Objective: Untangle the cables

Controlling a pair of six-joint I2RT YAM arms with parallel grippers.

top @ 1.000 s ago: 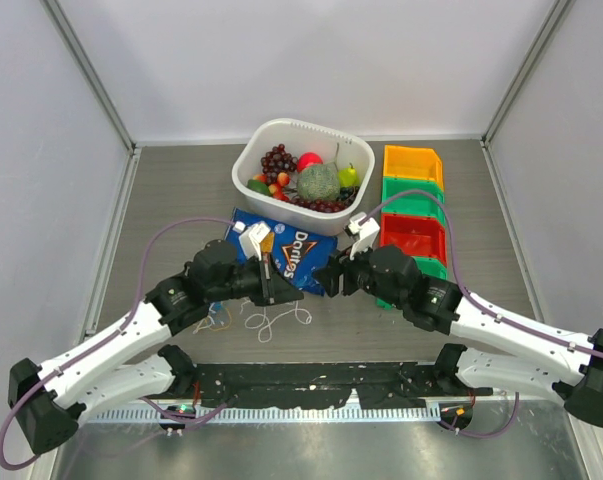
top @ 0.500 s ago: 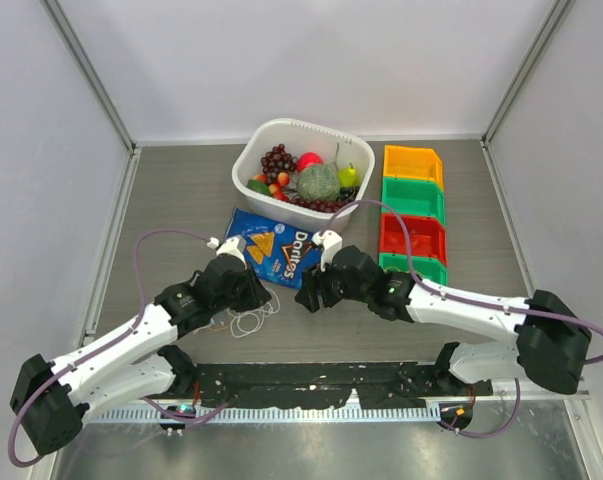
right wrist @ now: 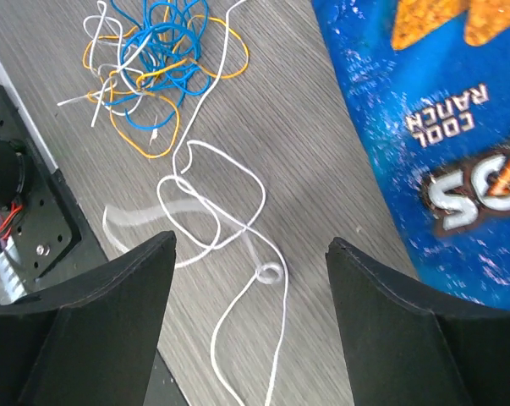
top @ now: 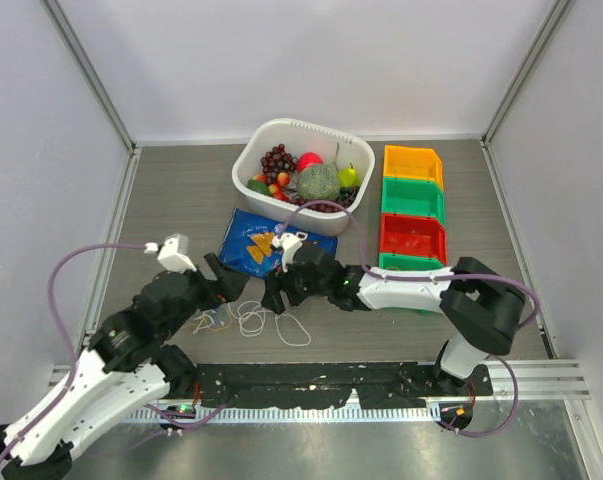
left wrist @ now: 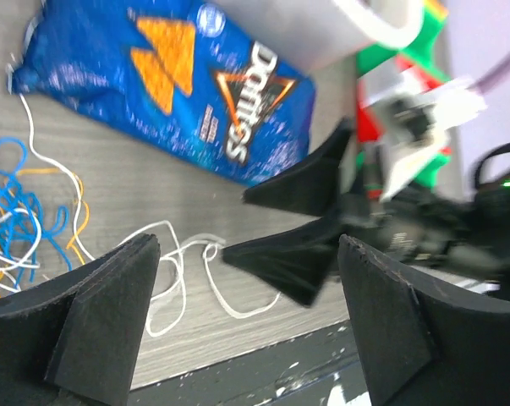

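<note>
The robot's right gripper should next go down onto the crossing of the white loops below its open fingers, since several parts of the white cable come together there.
The cables lie on the grey table near the front edge. A blue and yellow tangle [top: 212, 320] [right wrist: 149, 63] [left wrist: 18, 224] sits on the left. A white cable [top: 273, 323] [right wrist: 229, 216] [left wrist: 183, 275] trails out of it in loose loops. My left gripper [top: 224, 283] [left wrist: 246, 245] is open well above the tangle and holds nothing. My right gripper [top: 275, 294] [right wrist: 250, 244] hangs open over the white loops, also holding nothing. Its black fingers [left wrist: 288, 254] show in the left wrist view, close in front of my left jaws.
A blue Doritos bag [top: 246, 250] [right wrist: 432, 127] lies just behind the cables. Behind it stands a white tub [top: 326, 222] of fruit. Yellow, green and red bins [top: 413, 200] line the right. A black rail [top: 311, 385] runs along the near edge.
My left gripper has opened and drawn back to the left, and the white cable now lies loose on the table. My right gripper has swung left over it with wider jaws.
</note>
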